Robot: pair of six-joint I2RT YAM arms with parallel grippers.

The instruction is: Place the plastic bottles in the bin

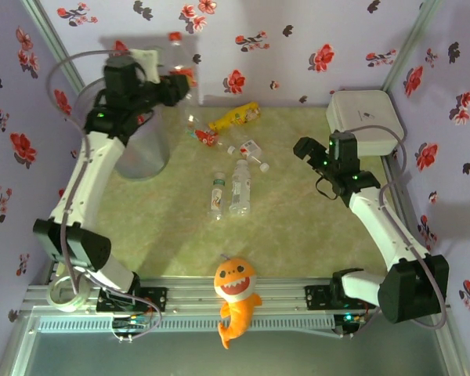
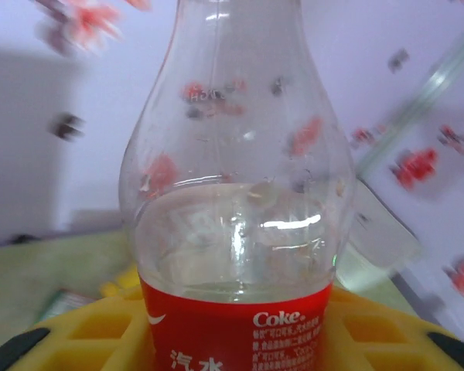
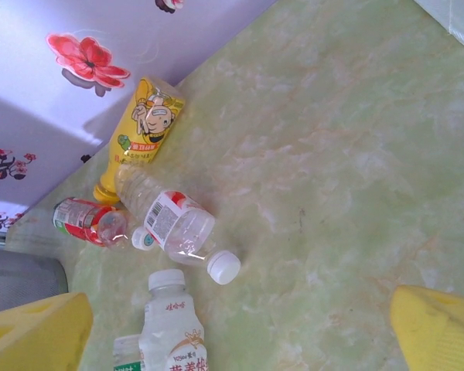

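My left gripper swings the Coke bottle sideways from beside the back wall to over the bin (image 1: 145, 153) next, then lets go of the bottle.
My left gripper (image 1: 178, 84) is raised near the back wall, just right of the bin (image 1: 145, 153), and is shut on a clear plastic bottle (image 1: 178, 63) with a red label. The left wrist view shows this Coke bottle (image 2: 236, 232) upright, with the left gripper (image 2: 236, 344) round its label. Several plastic bottles lie on the table: a yellow one (image 1: 235, 117), a red-labelled one (image 1: 206, 137), a white-labelled one (image 1: 251, 150) and two clear ones (image 1: 216, 193) (image 1: 240, 186). My right gripper (image 1: 304, 149) hangs open above the table to their right. In the right wrist view the right gripper (image 3: 236, 336) stands wide open above the green surface, near a milky bottle (image 3: 170, 332).
A white lidded box (image 1: 360, 117) stands at the back right corner. An orange plush fish (image 1: 235, 294) lies at the near edge between the arm bases. Flowered walls close in the left, back and right. My left arm crosses over the bin's top.
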